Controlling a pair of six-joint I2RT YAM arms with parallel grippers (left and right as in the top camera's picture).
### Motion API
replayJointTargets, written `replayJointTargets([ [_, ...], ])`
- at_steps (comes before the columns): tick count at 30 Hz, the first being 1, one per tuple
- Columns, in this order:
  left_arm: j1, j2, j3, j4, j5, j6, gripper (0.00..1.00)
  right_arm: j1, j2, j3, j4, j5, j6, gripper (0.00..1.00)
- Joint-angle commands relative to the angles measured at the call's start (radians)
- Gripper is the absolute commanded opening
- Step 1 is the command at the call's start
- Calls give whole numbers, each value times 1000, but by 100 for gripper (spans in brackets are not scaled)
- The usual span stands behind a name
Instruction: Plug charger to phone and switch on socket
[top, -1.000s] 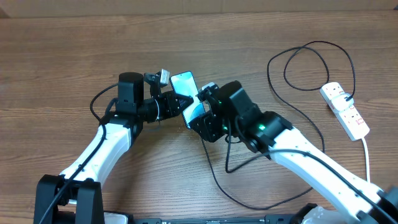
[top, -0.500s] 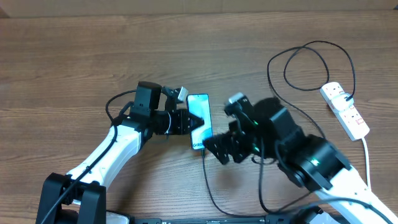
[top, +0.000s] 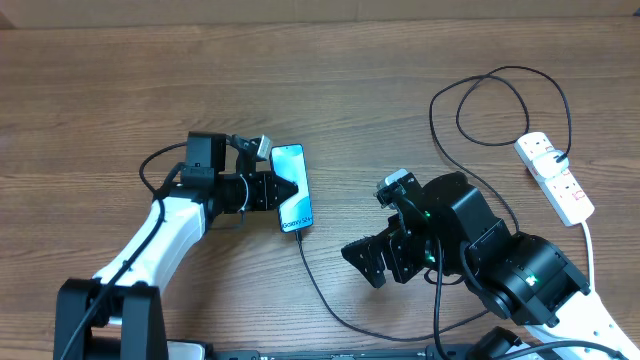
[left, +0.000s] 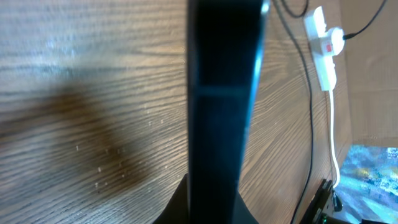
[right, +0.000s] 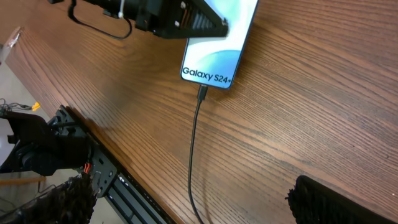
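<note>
The left gripper should lower the phone (top: 297, 214) onto the bare tabletop beneath it next and open to let it go, since the charger's connector is already in the end of the phone.
The phone (top: 297, 214), its light-blue screen facing up, is clamped at its far half by my left gripper (top: 279, 190), which is shut on it. In the left wrist view the phone (left: 217, 106) shows edge-on as a dark band. The charger's connector tip (right: 202, 93) sits in the phone's (right: 214, 46) end below the "Galaxy S24+" text. Its thin black cable (top: 322, 298) trails toward the front edge, then loops round to the white socket (top: 556, 178) at far right. My right gripper (top: 365, 263) hangs open and empty, right of the phone.
The socket's thick white cord (top: 590, 255) runs down the right side toward the front edge. A wide loop of charger cable (top: 458, 112) lies left of the socket. The table's front rail (right: 121, 186) is at the front edge, further forward than my right gripper.
My right gripper opened wide, let go of the connector and drew back to the right. The left arm carried the phone leftward with the cable still plugged in.
</note>
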Motion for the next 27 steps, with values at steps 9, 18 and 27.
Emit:
replayJointTargets([
  [9, 0, 342, 291, -324, 3, 210, 4, -1, -6, 24, -1, 7, 0, 100],
  [18, 1, 389, 303, -316, -24, 235, 4, -1, -6, 23, -15, 7, -1, 100],
  [27, 1, 420, 261, -251, 35, 224, 4, -1, -2, 23, -21, 7, 0, 100],
])
